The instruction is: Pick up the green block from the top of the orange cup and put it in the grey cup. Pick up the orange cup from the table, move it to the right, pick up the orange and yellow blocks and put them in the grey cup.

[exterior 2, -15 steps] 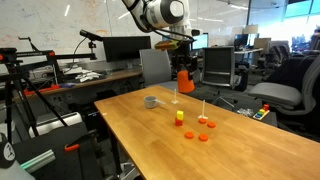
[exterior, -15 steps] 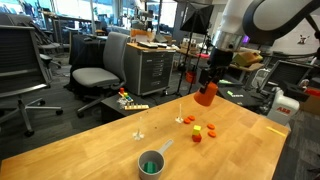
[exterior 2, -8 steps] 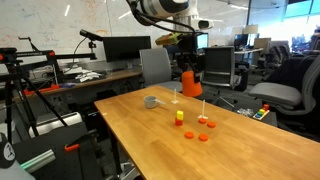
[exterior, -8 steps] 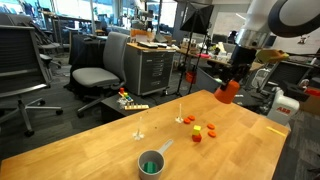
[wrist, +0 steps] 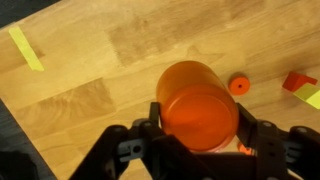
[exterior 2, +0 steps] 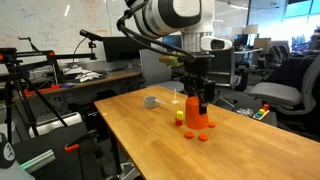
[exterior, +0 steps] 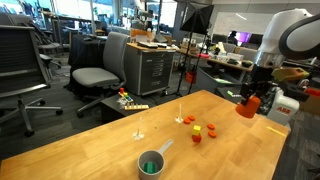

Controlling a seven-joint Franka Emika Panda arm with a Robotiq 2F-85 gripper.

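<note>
Next I will bring the orange cup down with my gripper onto the wood beside the flat orange discs.
My gripper (exterior: pixel 249 101) (exterior 2: pixel 197 103) is shut on the orange cup (exterior: pixel 246 109) (exterior 2: pixel 197 118) and holds it low over the wooden table (exterior: pixel 90 150). In the wrist view the orange cup (wrist: pixel 198 103) fills the space between both fingers (wrist: pixel 155 122). The grey cup (exterior: pixel 151 163) (exterior 2: pixel 151 101) stands apart with something green (exterior: pixel 151 166) inside it. A yellow block (exterior: pixel 197 128) (exterior 2: pixel 179 115) (wrist: pixel 312 97) sits on an orange block (exterior: pixel 190 120) (wrist: pixel 297 80).
Small flat orange discs (exterior: pixel 212 127) (wrist: pixel 239 85) lie near the blocks. Two thin upright pins (exterior: pixel 140 128) stand on the table. A yellow tape strip (wrist: pixel 26 47) is stuck to the wood. Office chairs (exterior: pixel 95 75) and a drawer cabinet (exterior: pixel 155 68) stand beyond the table's far edge.
The arm has carried the orange cup sideways across the table, away from the blocks' far side, and lower. The grip on the cup has stayed the same.
</note>
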